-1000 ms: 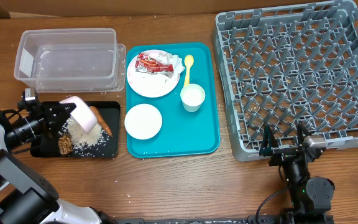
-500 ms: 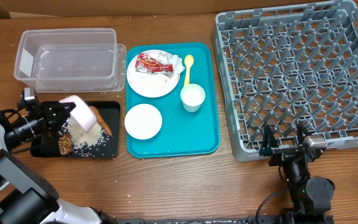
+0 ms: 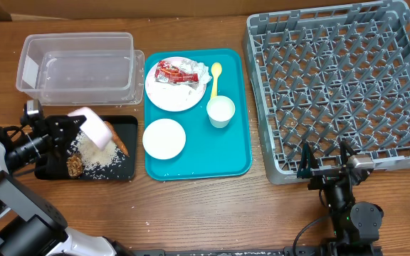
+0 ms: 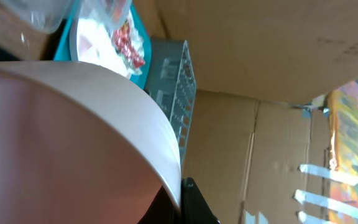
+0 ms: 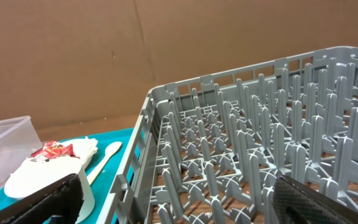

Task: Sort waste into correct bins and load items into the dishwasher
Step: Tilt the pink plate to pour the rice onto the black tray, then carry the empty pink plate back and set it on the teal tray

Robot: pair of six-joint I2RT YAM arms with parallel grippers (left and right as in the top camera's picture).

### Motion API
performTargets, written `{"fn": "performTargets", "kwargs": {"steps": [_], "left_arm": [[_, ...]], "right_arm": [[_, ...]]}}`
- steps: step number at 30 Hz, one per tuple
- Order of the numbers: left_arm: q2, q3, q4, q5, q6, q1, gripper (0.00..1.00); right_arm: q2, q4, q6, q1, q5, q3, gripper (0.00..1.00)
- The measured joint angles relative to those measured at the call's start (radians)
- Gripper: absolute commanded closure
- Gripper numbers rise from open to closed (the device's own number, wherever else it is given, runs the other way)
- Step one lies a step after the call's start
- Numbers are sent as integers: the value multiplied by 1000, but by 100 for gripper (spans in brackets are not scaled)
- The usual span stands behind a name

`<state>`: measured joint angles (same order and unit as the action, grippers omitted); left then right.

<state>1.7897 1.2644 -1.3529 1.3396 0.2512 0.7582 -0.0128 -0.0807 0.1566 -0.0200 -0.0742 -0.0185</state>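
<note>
Bare teal tray lies beside the cup, to my left gripper's right in the overhead view, so next I should cross over, turn the bowl upright, lower and release it.
My left gripper (image 3: 77,129) is shut on the rim of a small white bowl (image 3: 95,132), held tipped on its side over the black tray (image 3: 123,168). In that tray lie white rice (image 3: 93,158), a brown chunk (image 3: 74,165) and a carrot stick (image 3: 119,142). The bowl (image 4: 73,137) fills the left wrist view, with two black fingers (image 4: 194,199) pinching its rim. The round plate (image 3: 175,91) carries a red-and-white wrapper (image 3: 176,71) and a napkin (image 3: 198,71). A yellow spoon (image 3: 215,77), a cup (image 3: 221,112) and a second bowl (image 3: 164,138) lie nearby. My right gripper (image 3: 326,161) stands open and empty at the near edge of the grey dish rack (image 3: 340,89).
The plate, spoon, cup and second bowl rest on a teal tray (image 3: 235,163) between the bins and the rack. The clear tub (image 3: 77,60) sits behind the black tray. Cardboard walls close off the far side. The rack's pegs (image 5: 260,155) rise right before my right gripper.
The bowl in my left gripper has risen slightly over the black tray. The right arm has not moved.
</note>
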Motion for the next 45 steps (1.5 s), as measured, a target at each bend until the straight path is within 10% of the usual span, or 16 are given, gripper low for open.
{"fn": "performTargets", "kwargs": {"steps": [35,45], "left_arm": [[-84,0,-66,-16,96,-101,96],[-262,-1,248,-348,-271,-287,96]], "right_arm": [[0,0,0,0,0,0,0],[0,1,0,0,0,0,0]]}}
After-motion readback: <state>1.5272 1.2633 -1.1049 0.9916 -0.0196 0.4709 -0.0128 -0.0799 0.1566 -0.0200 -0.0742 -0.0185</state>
